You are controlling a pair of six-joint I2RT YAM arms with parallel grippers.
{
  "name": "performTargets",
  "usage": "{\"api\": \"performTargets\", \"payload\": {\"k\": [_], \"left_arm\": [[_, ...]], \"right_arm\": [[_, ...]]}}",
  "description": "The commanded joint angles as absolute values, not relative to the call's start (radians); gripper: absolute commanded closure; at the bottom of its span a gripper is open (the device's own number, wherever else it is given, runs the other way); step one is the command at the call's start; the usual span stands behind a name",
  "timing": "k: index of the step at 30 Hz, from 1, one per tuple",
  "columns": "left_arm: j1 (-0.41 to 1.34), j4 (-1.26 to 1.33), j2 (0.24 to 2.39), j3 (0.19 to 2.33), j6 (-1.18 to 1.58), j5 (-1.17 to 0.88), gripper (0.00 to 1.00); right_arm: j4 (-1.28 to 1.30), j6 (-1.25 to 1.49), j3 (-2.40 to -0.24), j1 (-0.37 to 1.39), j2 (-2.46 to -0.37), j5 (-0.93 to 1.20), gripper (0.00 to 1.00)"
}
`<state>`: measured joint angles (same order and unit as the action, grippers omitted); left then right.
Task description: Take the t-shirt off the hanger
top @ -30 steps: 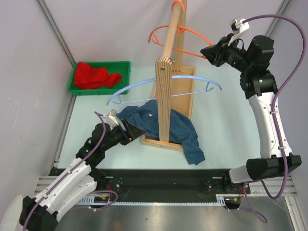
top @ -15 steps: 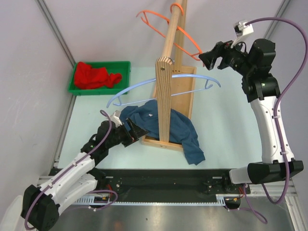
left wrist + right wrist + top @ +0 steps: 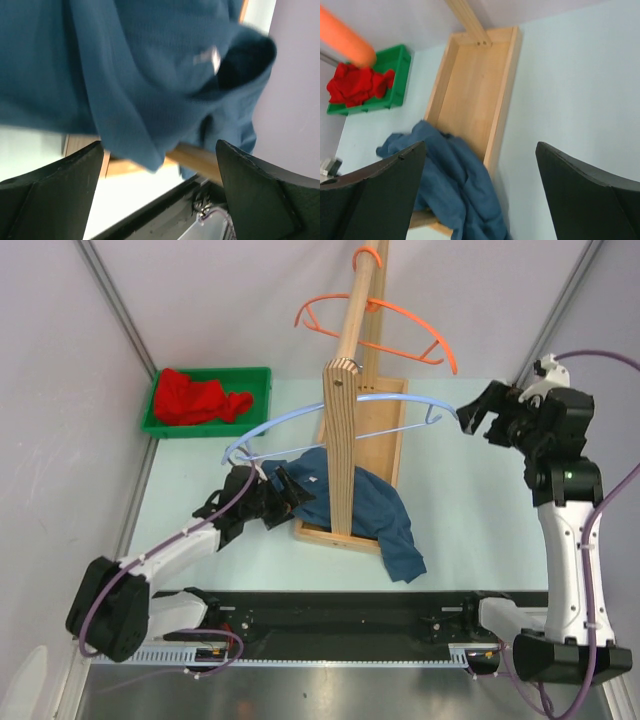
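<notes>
I should reach outward and down with my left gripper onto the raised fold of the blue t-shirt, since that fold points toward the gap between the gripper's fingers.
The blue t-shirt (image 3: 365, 502) lies crumpled over the wooden rack's base, off both hangers. A bare light-blue hanger (image 3: 300, 418) hangs on the rack's post, and a bare orange hanger (image 3: 400, 318) hangs higher up on the rod. My left gripper (image 3: 288, 490) is open at the shirt's left edge. In the left wrist view the t-shirt (image 3: 150, 75) fills the top, just above the empty gap of the gripper (image 3: 160, 200). My right gripper (image 3: 478, 420) is open and empty in the air beside the blue hanger's right tip. The right wrist view shows the t-shirt (image 3: 455, 190) far below.
The wooden rack (image 3: 345, 440) stands mid-table on its box base (image 3: 475, 95). A green bin (image 3: 262, 375) with a red cloth (image 3: 200, 398) sits at the back left. Pale grey walls close both sides. A black rail (image 3: 330, 605) runs along the near edge.
The right gripper has opened, let go of the orange hanger and dropped right; the hanger has swung free. The left gripper has opened and pushed closer to the rack.
</notes>
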<state>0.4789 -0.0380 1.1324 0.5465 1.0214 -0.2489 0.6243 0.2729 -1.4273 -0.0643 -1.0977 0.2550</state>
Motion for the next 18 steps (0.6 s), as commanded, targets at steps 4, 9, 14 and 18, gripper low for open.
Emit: {"api": "performTargets", "payload": {"k": [4, 9, 14, 18], "left_arm": [[0.393, 0.133, 1.327, 0.682, 1.075, -0.301, 0.01], [0.387, 0.089, 1.452, 0.806, 1.046, -0.252, 0.01], [0.387, 0.112, 1.549, 0.836, 1.054, -0.236, 0.09], [0.374, 0.129, 1.569, 0.841, 1.048, -0.235, 0.37]], "right_arm": [[0.672, 0.316, -1.272, -0.064, -0.901, 0.284, 0.04], [0.725, 0.288, -1.238, -0.064, -0.847, 0.256, 0.04], [0.727, 0.287, -1.207, -0.064, -0.819, 0.267, 0.04], [0.726, 0.293, -1.189, -0.064, -0.802, 0.275, 0.04]]}}
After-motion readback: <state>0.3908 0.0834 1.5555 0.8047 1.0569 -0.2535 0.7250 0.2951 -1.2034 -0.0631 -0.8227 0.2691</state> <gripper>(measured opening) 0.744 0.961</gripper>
